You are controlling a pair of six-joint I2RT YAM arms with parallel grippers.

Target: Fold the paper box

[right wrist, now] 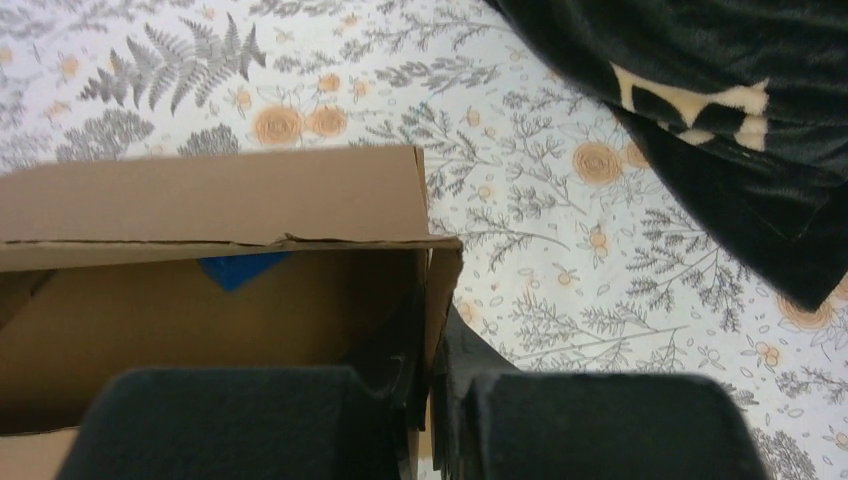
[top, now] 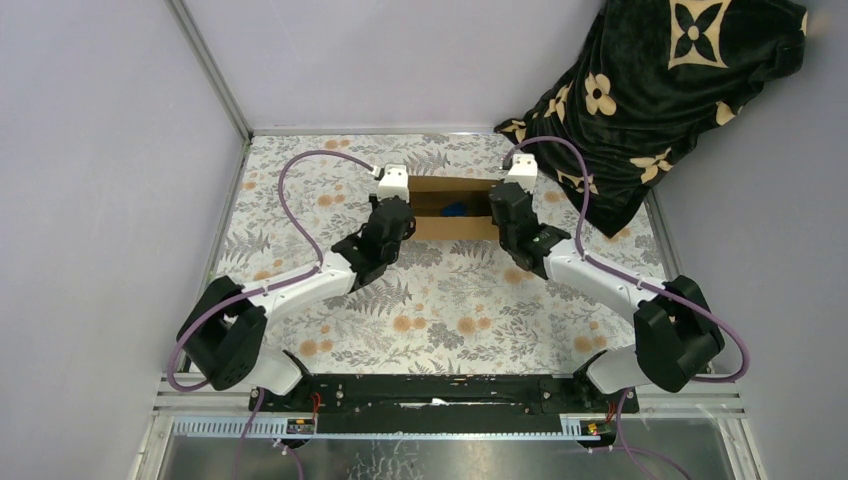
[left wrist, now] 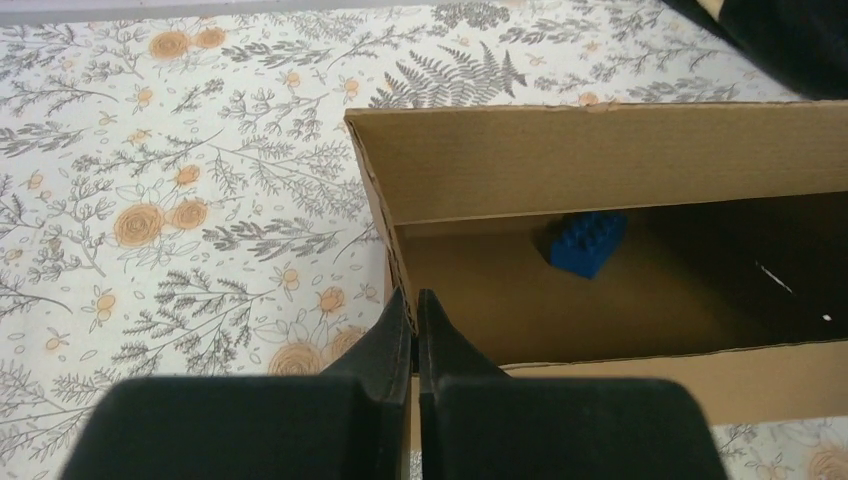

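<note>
The robot's right gripper will draw back, pull the pinched end of the box toward the bare floral cloth [top: 468, 260] and let it go, because that cloth lies back of the gripper.
The paper box [top: 445, 228] is brown cardboard, standing open-topped on the floral cloth between my two grippers. In the left wrist view its far wall [left wrist: 600, 160] is upright. My left gripper [left wrist: 413, 300] is shut on the box's left end wall, one finger inside and one outside. My right gripper [right wrist: 430, 330] is shut on the right end wall in the same way. From above, the left gripper [top: 398, 205] and right gripper [top: 500, 210] sit at opposite ends of the box. A small blue brick [left wrist: 585, 242] lies inside on the floor of the box.
A black cloth with cream flower shapes [top: 660, 90] is heaped at the back right, close to the box's right end [right wrist: 720, 110]. A metal frame post [top: 215, 70] and plain walls close in the table on the left and at the back.
</note>
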